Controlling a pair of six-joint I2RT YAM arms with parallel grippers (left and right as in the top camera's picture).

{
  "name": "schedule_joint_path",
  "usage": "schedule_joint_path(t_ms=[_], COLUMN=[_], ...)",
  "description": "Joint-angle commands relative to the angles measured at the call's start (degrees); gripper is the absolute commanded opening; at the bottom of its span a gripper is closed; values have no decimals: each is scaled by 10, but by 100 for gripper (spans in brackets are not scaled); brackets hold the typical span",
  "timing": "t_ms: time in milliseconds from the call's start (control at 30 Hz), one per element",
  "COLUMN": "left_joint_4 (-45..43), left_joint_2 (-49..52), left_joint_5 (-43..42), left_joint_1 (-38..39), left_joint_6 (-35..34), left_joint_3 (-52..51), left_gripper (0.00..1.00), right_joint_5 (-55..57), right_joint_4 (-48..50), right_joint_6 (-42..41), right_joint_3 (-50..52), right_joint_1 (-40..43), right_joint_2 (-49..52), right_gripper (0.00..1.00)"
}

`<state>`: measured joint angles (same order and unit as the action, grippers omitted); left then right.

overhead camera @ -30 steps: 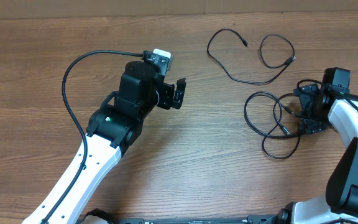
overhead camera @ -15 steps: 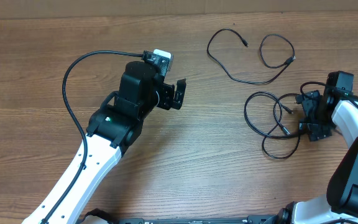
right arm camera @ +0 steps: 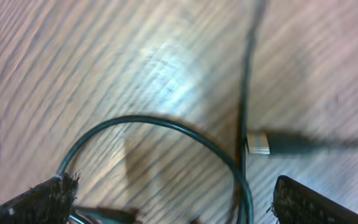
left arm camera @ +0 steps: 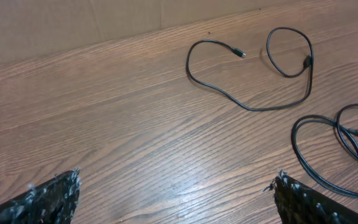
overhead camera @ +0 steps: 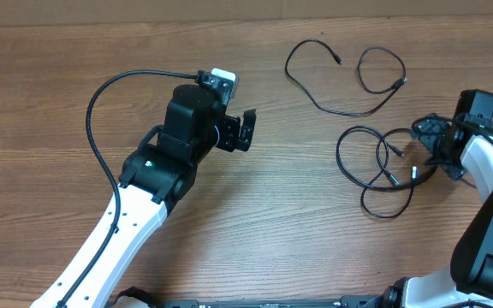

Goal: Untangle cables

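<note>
My right gripper turns and lowers onto the loop's clear curve (right arm camera: 161,121) next. The silver-tipped plug (right arm camera: 261,143) lies right beside the cable loop near one finger.
One black cable (overhead camera: 332,101) lies loose and apart at the back of the table; it also shows in the left wrist view (left arm camera: 253,104). Two more black cables (overhead camera: 375,171) lie looped over each other at the right. My right gripper (overhead camera: 436,148) is open at the right edge of that tangle. In the right wrist view a cable loop (right arm camera: 166,124) and a silver-tipped plug (right arm camera: 261,143) lie between and ahead of the spread fingers (right arm camera: 174,186), and nothing is gripped. My left gripper (overhead camera: 247,130) is open and empty over bare wood (left arm camera: 176,182), left of the cables.
The table is wood-grain (overhead camera: 281,214) with a cardboard wall (left arm camera: 104,25) along the back. A thick black arm wire (overhead camera: 101,111) arcs over the left part of the table. The left arm (overhead camera: 144,197) lies across the front left.
My right gripper has moved right and a little toward the back, off the tangle's edge. A plug end now shows free beside it. The left arm has not moved.
</note>
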<state>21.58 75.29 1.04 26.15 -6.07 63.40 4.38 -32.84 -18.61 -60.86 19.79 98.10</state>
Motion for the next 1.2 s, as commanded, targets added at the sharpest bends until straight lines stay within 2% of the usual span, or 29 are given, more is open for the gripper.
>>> schedule_joint_path(t_ms=[0, 200, 267, 533, 800, 1100, 1167], left_joint_4=[1, 0, 0, 9, 9, 9, 9], left_joint_2=[4, 4, 4, 4, 4, 3, 3], left_joint_5=[-7, -7, -7, -7, -7, -7, -7], left_joint_1=[2, 2, 2, 2, 2, 2, 2], left_joint_6=[-8, -8, -8, -8, -8, -9, -9], left_joint_3=[1, 1, 1, 1, 1, 1, 1], left_gripper=[100, 100, 100, 100, 100, 100, 100], right_joint_5=[5, 68, 77, -1, -7, -14, -20], right_joint_4=[25, 34, 37, 81, 105, 122, 122], right_joint_6=[241, 442, 472, 474, 474, 472, 472], right_joint_3=[-13, -13, -13, -2, -2, -2, -2], right_joint_1=[1, 1, 2, 2, 3, 7, 12], right_joint_2=[3, 3, 3, 4, 43, 101, 111], right_gripper=[100, 100, 100, 100, 99, 93, 86])
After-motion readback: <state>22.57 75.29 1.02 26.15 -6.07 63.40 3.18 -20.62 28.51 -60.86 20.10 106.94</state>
